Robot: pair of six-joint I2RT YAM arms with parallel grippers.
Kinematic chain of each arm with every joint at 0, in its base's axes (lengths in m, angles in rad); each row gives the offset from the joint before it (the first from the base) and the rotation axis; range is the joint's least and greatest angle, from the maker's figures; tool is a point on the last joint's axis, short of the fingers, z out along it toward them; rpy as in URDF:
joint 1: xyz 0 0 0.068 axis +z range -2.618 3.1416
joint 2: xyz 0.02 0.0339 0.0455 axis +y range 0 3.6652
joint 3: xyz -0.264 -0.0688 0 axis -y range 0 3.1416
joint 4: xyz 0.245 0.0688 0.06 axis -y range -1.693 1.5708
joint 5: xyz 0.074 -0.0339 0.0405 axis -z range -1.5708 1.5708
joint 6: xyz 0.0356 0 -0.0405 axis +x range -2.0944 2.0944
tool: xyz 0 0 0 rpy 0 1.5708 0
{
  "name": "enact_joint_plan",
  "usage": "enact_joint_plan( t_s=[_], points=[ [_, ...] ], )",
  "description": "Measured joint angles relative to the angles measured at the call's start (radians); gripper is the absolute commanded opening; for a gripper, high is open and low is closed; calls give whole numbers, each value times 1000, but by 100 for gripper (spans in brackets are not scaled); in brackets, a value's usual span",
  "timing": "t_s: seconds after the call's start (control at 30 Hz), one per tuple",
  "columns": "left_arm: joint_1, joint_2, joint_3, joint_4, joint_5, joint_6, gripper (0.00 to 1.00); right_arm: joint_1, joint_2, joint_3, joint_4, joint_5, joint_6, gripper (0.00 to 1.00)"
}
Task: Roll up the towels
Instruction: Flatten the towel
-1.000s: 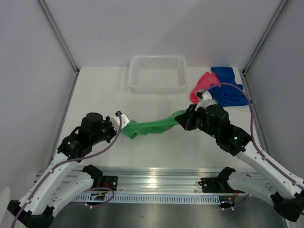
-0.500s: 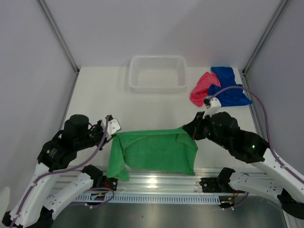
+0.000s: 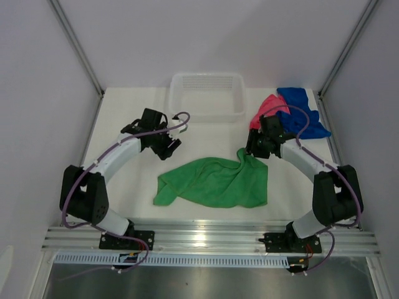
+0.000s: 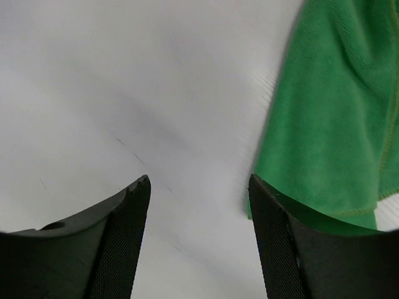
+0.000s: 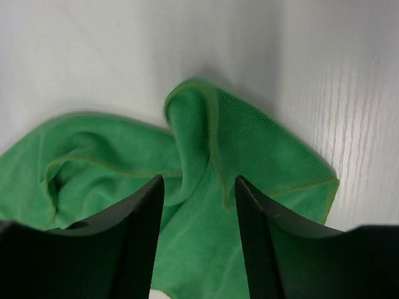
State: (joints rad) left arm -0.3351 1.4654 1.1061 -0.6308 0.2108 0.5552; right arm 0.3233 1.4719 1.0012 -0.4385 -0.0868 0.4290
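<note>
I need to move my left gripper back toward the base next and down to the green towel's jutting near flap (image 3: 164,198), because the flap sticks out below the gripper.
The green towel (image 3: 212,184) lies loosely spread and wrinkled on the white table, with a raised fold at its far right corner. My left gripper (image 3: 168,146) hovers open just beyond the towel's far left edge, over bare table; its wrist view (image 4: 198,180) shows the green towel (image 4: 336,124) off to the right. My right gripper (image 3: 252,151) stands open above the raised fold, and in the right wrist view (image 5: 199,180) the green towel (image 5: 249,143) fills the space below the jaws. The pink-red towel (image 3: 267,107) and blue towel (image 3: 298,98) lie bunched at the far right.
A white slotted basket (image 3: 206,115) stands at the far middle of the table. Grey walls close in the table's left, right and back. An aluminium rail (image 3: 212,240) runs along the near edge, carrying both arm bases.
Both grippers have opened and let go of the green towel. Both arms have swung toward the far side. The towel, held stretched before, now rests slack on the table.
</note>
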Motion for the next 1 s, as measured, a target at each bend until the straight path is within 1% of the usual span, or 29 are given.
enact_joint_plan(
  t_s=[0.07,0.1,0.2,0.27,0.37,0.4,0.47,0.53,0.6,0.67,0.77,0.87,0.93,0.97,1.0],
  points=[
    [0,47,19,27,-12,-7,69,-8,68,30,8,11,-8,56],
    [0,43,18,24,-16,-8,69,-9,74,34,10,21,-12,59],
    [-4,-51,-35,32,-16,-6,69,-10,14,22,10,78,-21,61],
    [-19,-171,-113,23,-18,0,69,-10,-90,-19,3,127,-21,61],
    [-70,-352,-261,-6,-25,32,69,-10,-290,-111,-21,177,2,60],
    [-90,-390,-306,-17,-32,47,69,-10,-366,-156,-24,185,22,59],
    [-158,-469,-426,-29,-48,87,70,-9,-463,-244,-33,186,65,59],
    [-244,-510,-524,-35,-84,121,71,-5,-509,-323,-55,184,108,59],
    [-321,-533,-591,-32,-121,151,71,3,-505,-394,-76,180,162,58],
    [-378,-536,-626,-22,-164,182,71,18,-480,-456,-92,172,214,58],
    [-407,-509,-633,18,-214,216,70,72,-475,-530,-116,172,299,58],
    [-417,-443,-638,61,-260,247,69,130,-473,-541,-134,181,348,59],
    [-420,-419,-645,87,-285,266,63,159,-473,-541,-132,188,369,60],
    [-420,-417,-650,103,-293,269,57,167,-473,-541,-133,192,378,60],
    [-421,-412,-655,121,-307,274,32,173,-473,-541,-132,195,385,60]
  ],
)
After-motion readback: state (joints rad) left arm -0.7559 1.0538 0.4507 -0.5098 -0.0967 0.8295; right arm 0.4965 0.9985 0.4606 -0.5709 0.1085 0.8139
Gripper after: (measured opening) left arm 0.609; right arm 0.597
